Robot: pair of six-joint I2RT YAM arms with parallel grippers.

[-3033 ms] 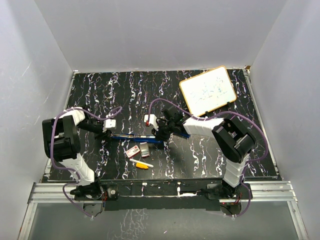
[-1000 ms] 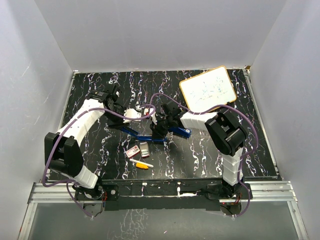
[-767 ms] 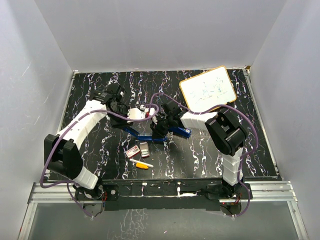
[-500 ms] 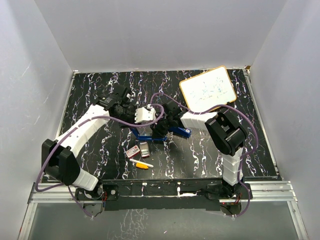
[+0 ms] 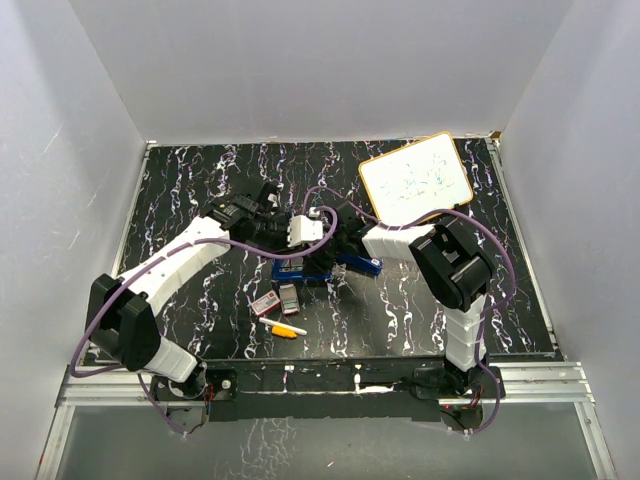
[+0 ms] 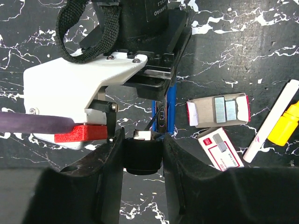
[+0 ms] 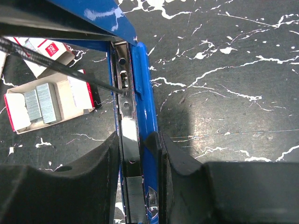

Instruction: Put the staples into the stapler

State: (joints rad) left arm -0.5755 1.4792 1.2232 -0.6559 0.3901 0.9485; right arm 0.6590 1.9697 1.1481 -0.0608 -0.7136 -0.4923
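Observation:
The left gripper will swing the black end of the top arm down onto the silvery staple channel (image 5: 291,265) (image 6: 161,119) and then let it go, because a grey staple strip is inside.
The blue stapler (image 5: 362,264) lies open at the table's middle. My right gripper (image 5: 325,252) is shut on its blue base (image 7: 145,121), and the silvery staple channel (image 7: 126,130) shows between the fingers. My left gripper (image 5: 292,250) is shut on the black end of the stapler's top arm (image 6: 142,156) and holds it raised over the base. The staples (image 6: 224,108) lie as grey strips in their open cardboard tray, with the red-and-white box sleeve (image 6: 219,148) beside it. Both also show in the top view (image 5: 277,300) and the right wrist view (image 7: 43,105).
A white marker (image 5: 283,327) and a yellow one lie side by side just in front of the staple box. A whiteboard (image 5: 415,182) leans at the back right. The two wrists are crowded close together over the stapler. White walls enclose the black marbled table (image 5: 180,190).
My left arm has swung from the table's left to the centre, carrying the stapler's top arm up and rightward over the base. The right gripper has kept its hold on the base.

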